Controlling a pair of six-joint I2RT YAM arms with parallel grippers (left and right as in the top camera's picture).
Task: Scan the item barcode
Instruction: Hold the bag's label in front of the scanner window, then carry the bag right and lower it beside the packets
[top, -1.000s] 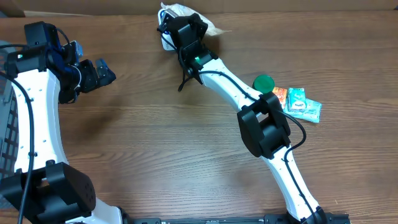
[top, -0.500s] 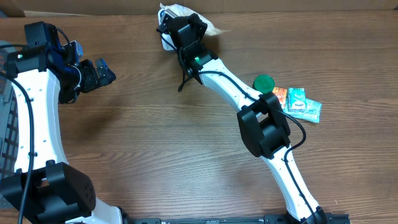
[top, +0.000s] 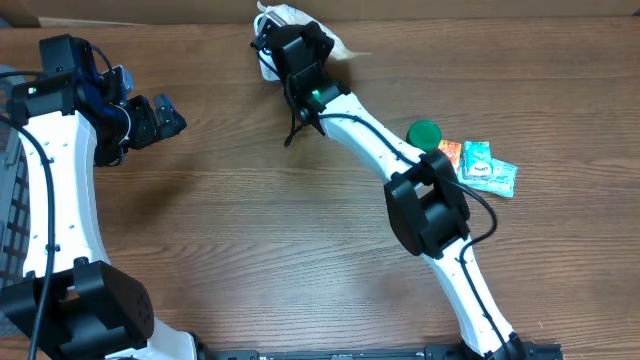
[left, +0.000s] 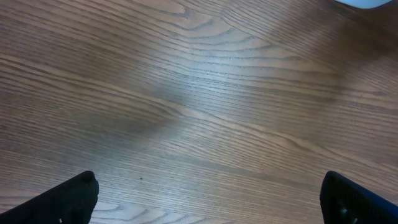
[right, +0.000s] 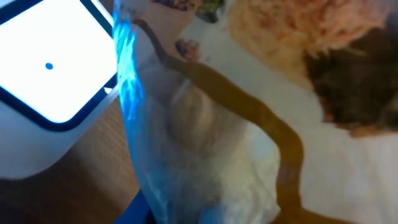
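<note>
The packet swings back with my right gripper next, to the right in the overhead view. It then goes down beside the green lid for release, as the wood there is bare.
The item is a white food packet (top: 338, 44) with a printed food picture (right: 292, 37) and a clear, blue-tinted edge. At the table's back middle, my right gripper (top: 296, 42) is shut on it. The packet fills the right wrist view and hides the fingers. A white scanner (right: 50, 68) with a dark rim and a blue dot sits just left of the packet, close to its edge. No barcode shows. My left gripper (top: 160, 115) hovers at the far left, open wide over bare wood (left: 211, 202), with only its two black fingertips (left: 74, 199) showing.
A green round lid (top: 424, 132) lies right of centre beside an orange packet (top: 450, 152) and a teal packet (top: 487, 166). A cardboard wall (top: 450, 8) runs along the back edge. A wire basket (top: 10, 230) stands at the left edge.
The right gripper and the packet have crept very slightly towards the back. The left arm has not moved.
</note>
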